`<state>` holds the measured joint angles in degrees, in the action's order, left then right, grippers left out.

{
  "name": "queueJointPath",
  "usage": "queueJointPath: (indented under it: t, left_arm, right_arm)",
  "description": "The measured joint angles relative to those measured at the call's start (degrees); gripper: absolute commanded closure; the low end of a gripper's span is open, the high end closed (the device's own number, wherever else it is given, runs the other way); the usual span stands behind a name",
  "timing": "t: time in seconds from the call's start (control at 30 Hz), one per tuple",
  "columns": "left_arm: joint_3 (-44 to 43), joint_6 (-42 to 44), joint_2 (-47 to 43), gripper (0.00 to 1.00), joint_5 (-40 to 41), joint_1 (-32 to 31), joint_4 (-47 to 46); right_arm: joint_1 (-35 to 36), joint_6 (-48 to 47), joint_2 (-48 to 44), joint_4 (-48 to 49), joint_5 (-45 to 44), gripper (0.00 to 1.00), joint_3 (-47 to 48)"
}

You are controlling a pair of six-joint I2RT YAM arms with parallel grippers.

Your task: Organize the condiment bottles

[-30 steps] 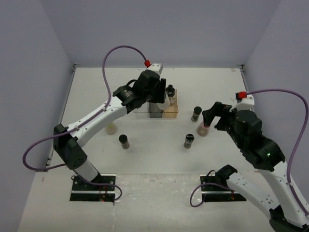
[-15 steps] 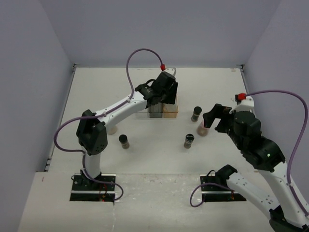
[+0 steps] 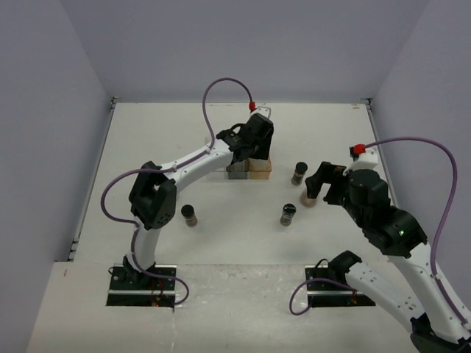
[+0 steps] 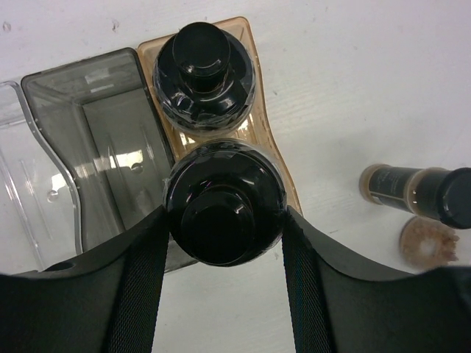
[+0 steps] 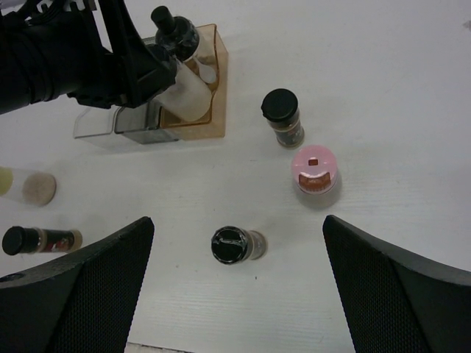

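I should move my right gripper down and back onto the black-capped bottle [image 3: 288,210] [image 5: 232,245] before going to the pink-capped one, because the black-capped one is below the gripper and closer to my base.
My left gripper [image 4: 223,220] is shut on a black-capped bottle [image 4: 223,200] with pale contents, held tilted at the near end of the tray's tan compartment [image 4: 254,110]. A second black-capped bottle [image 4: 208,72] stands in that compartment behind it. My right gripper [image 5: 237,220] hangs open and empty above the table, over a black-capped bottle [image 5: 235,245]. A pink-capped bottle [image 5: 315,170] and another black-capped bottle [image 5: 282,114] stand just beyond. In the top view the left gripper [image 3: 254,151] is over the tray [image 3: 259,173] and the right gripper [image 3: 318,180] is right of it.
The tray's grey [image 4: 96,140] and clear [image 4: 15,169] compartments hold nothing. A black-capped bottle [image 3: 189,214] stands left of centre, and a pale bottle [image 5: 33,187] is beside the left arm. Pale lavender-grey walls ring the table.
The left arm has swung right and forward, carrying its bottle from above the tray's middle down into the tan compartment. The right gripper has edged slightly left.
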<state>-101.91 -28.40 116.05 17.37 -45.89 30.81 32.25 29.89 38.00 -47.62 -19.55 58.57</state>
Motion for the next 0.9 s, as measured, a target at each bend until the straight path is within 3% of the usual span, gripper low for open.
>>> queueJointPath:
  t: [0.03, 0.2, 0.23, 0.3, 0.33, 0.6, 0.8, 0.9]
  left_arm:
    - [0.0, 0.0, 0.5, 1.0, 0.1, 0.0, -0.2]
    - [0.0, 0.1, 2.0, 0.8, 0.2, 0.0, -1.0]
    - [0.0, 0.1, 2.2, 0.66, 0.2, 0.0, -1.2]
    - [0.0, 0.1, 2.4, 0.54, 0.1, 0.0, -1.2]
    - [0.0, 0.1, 2.5, 0.43, 0.0, 0.0, -1.2]
    - [0.3, 0.7, 2.0, 0.1, 0.0, 0.0, -2.9]
    - [4.4, 0.5, -4.7, 0.0, 1.1, 0.0, -3.0]
    - [6.8, 0.3, -11.1, 0.0, 3.3, 0.0, -2.7]
  right_arm:
    - [0.0, 0.0, 0.2, 0.0, 0.1, 0.01, 0.0]
    - [0.0, -0.3, 0.9, 0.5, 1.1, 0.01, -0.7]
    - [0.0, -0.3, 1.2, 0.5, 1.2, 0.01, -0.9]
    - [0.0, -0.3, 2.1, 0.5, 1.3, 0.01, -1.2]
    - [0.0, -0.3, 2.6, 0.7, 1.3, 0.01, -1.4]
    - [0.0, -0.4, 6.4, 1.8, 2.8, 0.01, -2.9]
    - [0.0, -0.5, 7.0, 2.4, 4.4, 0.01, -3.0]
    - [0.0, -0.7, 7.4, 2.6, 5.4, 0.02, -3.0]
